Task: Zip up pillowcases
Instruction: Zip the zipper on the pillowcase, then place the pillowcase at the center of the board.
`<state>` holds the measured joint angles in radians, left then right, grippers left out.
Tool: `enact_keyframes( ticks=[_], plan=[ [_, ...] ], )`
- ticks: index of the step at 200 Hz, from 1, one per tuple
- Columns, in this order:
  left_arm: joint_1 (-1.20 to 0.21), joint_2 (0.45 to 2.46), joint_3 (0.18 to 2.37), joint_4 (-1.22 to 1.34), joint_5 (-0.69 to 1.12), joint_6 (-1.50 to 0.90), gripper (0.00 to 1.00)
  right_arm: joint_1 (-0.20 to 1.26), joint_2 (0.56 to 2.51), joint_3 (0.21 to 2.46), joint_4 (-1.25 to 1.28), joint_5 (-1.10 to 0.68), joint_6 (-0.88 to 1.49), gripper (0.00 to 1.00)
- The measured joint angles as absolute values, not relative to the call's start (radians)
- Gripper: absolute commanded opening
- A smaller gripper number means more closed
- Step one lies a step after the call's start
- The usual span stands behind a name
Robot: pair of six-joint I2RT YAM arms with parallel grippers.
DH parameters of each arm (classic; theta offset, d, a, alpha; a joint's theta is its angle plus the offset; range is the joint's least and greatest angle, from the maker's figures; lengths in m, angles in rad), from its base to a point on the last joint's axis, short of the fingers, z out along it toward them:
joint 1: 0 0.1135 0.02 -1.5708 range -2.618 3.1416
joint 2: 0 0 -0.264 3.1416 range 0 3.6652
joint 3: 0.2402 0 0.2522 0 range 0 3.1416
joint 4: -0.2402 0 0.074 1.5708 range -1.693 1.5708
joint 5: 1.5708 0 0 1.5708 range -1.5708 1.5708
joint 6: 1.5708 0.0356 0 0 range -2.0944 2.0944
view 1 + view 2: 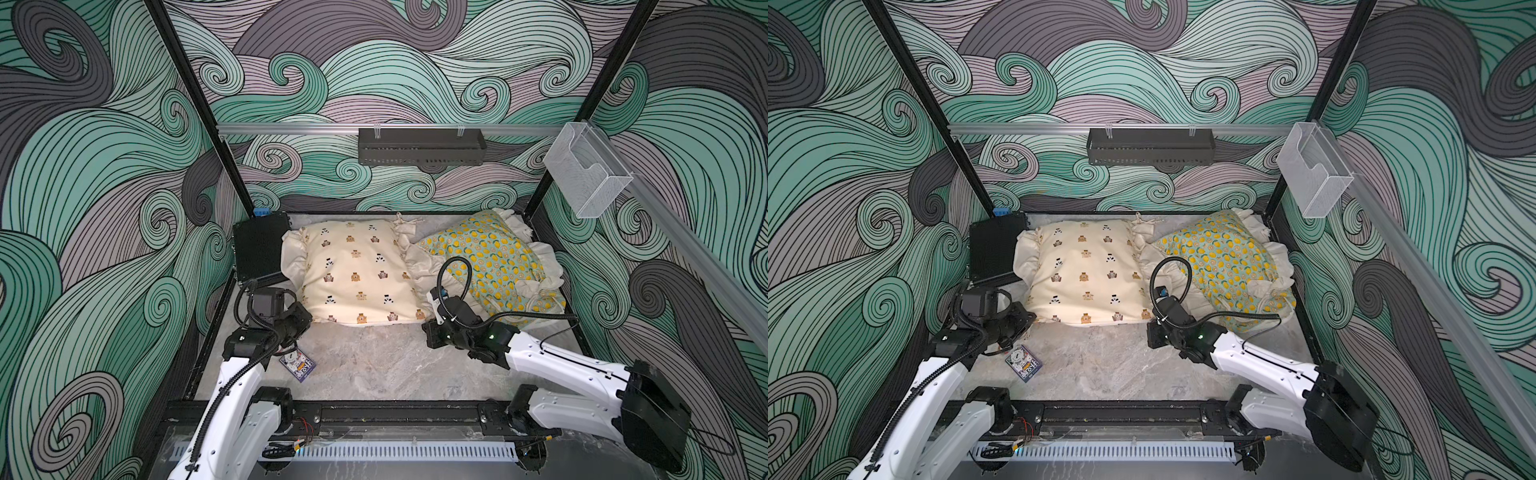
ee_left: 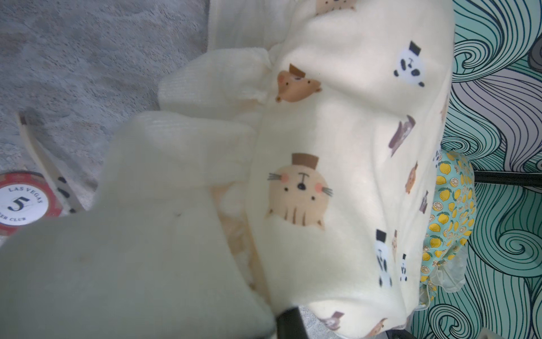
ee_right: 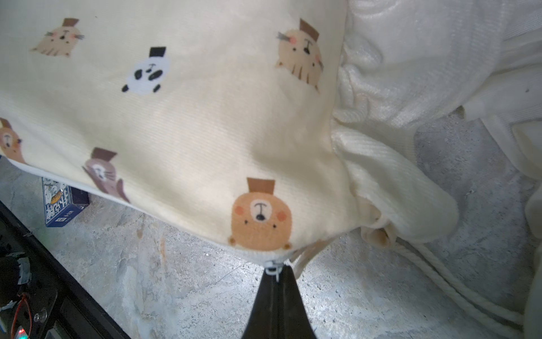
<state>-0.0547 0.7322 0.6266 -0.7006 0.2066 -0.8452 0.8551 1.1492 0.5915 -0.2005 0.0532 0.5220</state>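
Observation:
My right gripper should bring the cream pillowcase's near right corner toward my left gripper and let go of the zipper pull [image 3: 275, 268], because the pull is already near the right end of the near edge [image 3: 132, 207].
In both top views the cream bear-print pillowcase [image 1: 357, 270] [image 1: 1084, 270] is at the back middle, held up by its near edge. The teal lemon-print pillowcase [image 1: 494, 257] [image 1: 1221, 257] lies to its right. My left gripper [image 1: 306, 318] is at the cream one's near left corner. In the left wrist view its cream ruffle [image 2: 164, 234] covers the jaws, and only one black finger [image 2: 289, 323] shows. My right gripper [image 3: 275, 274] [image 1: 424, 322] is shut on the small white zipper pull [image 3: 275, 268] at the near right corner, below a bear face.
A blue card box [image 1: 298, 365] [image 3: 60, 205] and a red poker chip [image 2: 20, 202] lie on the grey tabletop [image 1: 386, 361] near the left arm. A black box [image 1: 259, 249] stands at the back left. A cream drawstring cord [image 3: 454, 293] trails beside the right gripper.

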Motion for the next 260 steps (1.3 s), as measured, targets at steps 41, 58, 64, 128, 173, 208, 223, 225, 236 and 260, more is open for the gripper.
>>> enact_keyframes(
  ticks=[41,58,64,128,173,208,223,225,236,260],
  plan=[
    [-0.053,0.738,0.627,-0.698,0.213,-0.845,0.0,0.853,1.153,0.597,-0.21,0.042,0.508,0.0],
    [-0.051,0.744,0.632,-0.701,0.203,-0.845,0.0,0.853,1.164,0.609,-0.211,0.026,0.509,0.0],
    [-0.05,0.75,0.64,-0.701,0.197,-0.845,0.0,0.853,1.169,0.614,-0.21,0.021,0.509,0.0],
    [-0.023,0.799,0.711,-0.681,0.105,-0.845,0.0,0.936,1.304,0.699,-0.153,-0.029,0.543,0.0],
    [-0.004,0.837,0.718,-0.643,0.066,-0.849,0.0,1.003,1.455,0.779,-0.061,-0.064,0.584,0.0],
    [0.012,0.863,0.716,-0.603,0.058,-0.86,0.0,1.022,1.528,0.834,-0.038,-0.064,0.583,0.02],
    [0.013,0.861,0.71,-0.589,0.06,-0.864,0.0,1.022,1.532,0.837,-0.037,-0.062,0.579,0.11],
    [0.013,0.861,0.709,-0.588,0.06,-0.865,0.0,1.022,1.532,0.837,-0.037,-0.061,0.579,0.11],
    [0.013,0.859,0.702,-0.585,0.066,-0.864,0.0,1.022,1.531,0.837,-0.038,-0.059,0.576,0.13],
    [0.013,0.849,0.681,-0.579,0.073,-0.863,0.08,1.022,1.524,0.837,-0.055,-0.044,0.563,0.24]
  ],
)
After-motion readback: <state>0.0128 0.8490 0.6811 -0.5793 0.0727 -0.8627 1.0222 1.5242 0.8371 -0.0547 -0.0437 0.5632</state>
